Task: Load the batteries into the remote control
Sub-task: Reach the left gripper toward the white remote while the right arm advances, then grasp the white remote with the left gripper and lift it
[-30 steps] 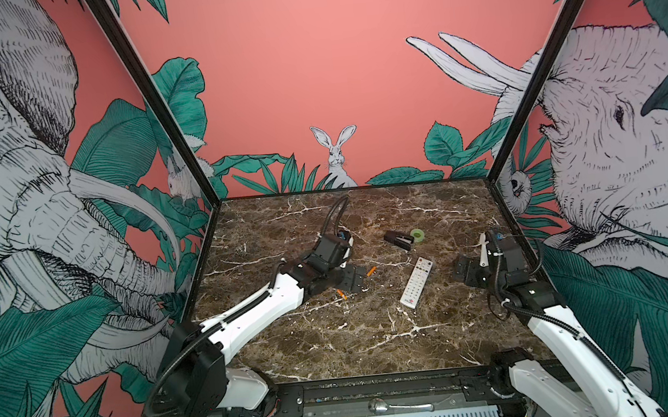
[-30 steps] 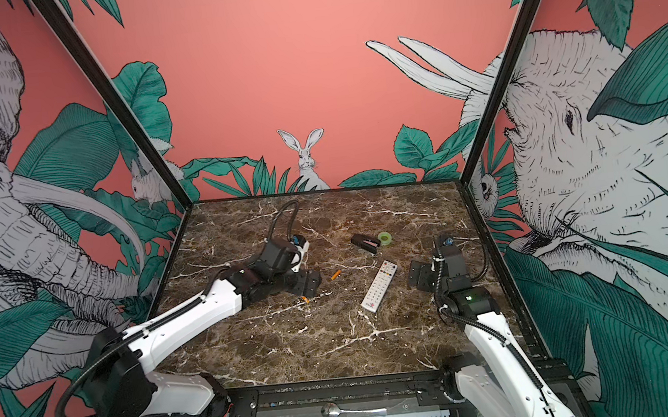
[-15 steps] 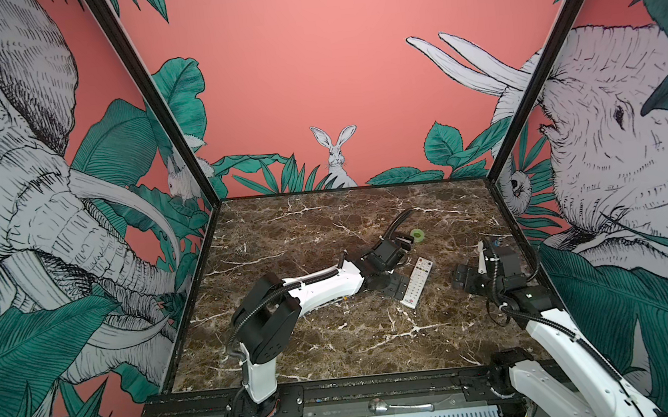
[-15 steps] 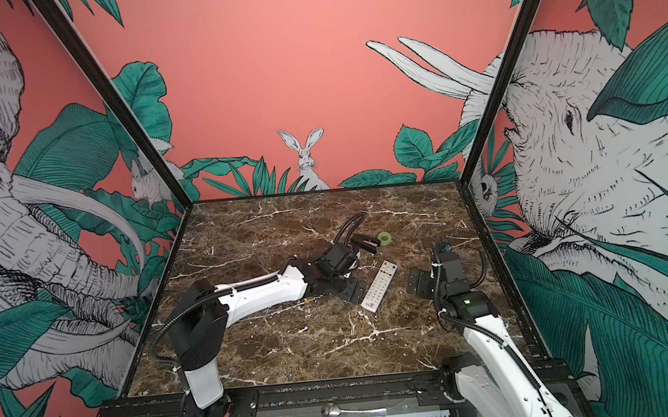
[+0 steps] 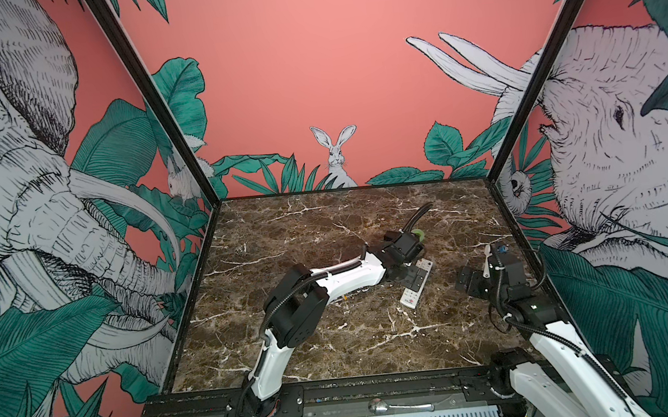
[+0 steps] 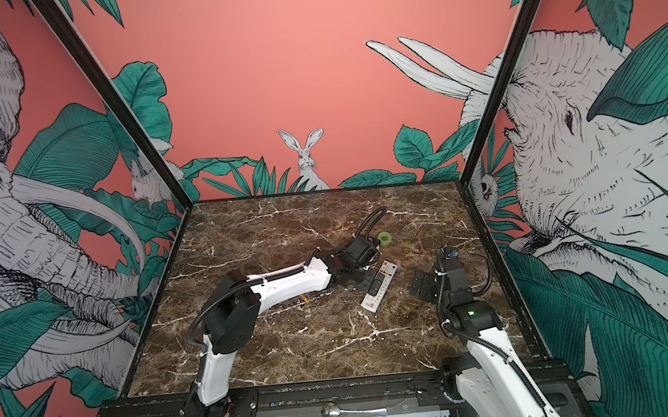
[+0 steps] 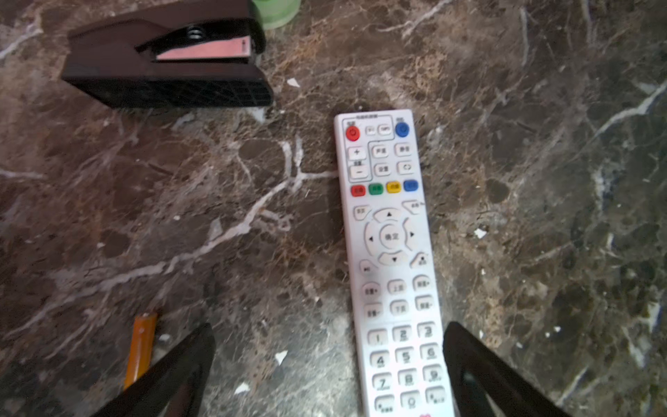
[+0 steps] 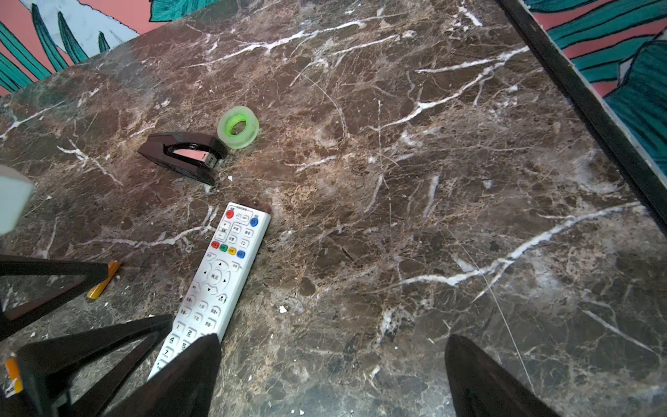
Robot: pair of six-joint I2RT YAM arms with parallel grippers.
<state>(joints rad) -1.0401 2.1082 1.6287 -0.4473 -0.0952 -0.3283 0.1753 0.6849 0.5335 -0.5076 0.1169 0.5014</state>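
Observation:
My left gripper is open, and the remote's colored keys lie below and ahead of its fingers, so it should next move over them and lower to close there.
The white remote control (image 5: 411, 295) (image 6: 388, 270) lies buttons-up on the marble table, slanted, its red-logo end nearest the front. My left gripper (image 5: 413, 279) (image 6: 369, 282) hovers open over its number keys. In the left wrist view the remote (image 7: 389, 234) runs between the open fingers (image 7: 330, 330), close to one finger, not gripped. One orange battery (image 7: 140, 346) (image 5: 345, 297) (image 6: 305, 300) lies on the table beside that gripper. The right wrist view shows that battery (image 8: 103, 281) and part of a second (image 8: 12, 373). My right gripper (image 5: 471, 282) (image 8: 334, 339) stands open and empty, right of the remote.
A black stapler-like object (image 7: 166, 68) (image 8: 184, 155) and a green tape roll (image 8: 238, 126) (image 6: 385, 238) lie just beyond the remote's far end. The black frame edge (image 8: 584, 101) borders the table on the right. A spoon (image 5: 385, 406) rests on the front rail.
My left arm has swung right, from above the batteries to over the remote. The right gripper has stayed almost still, open.

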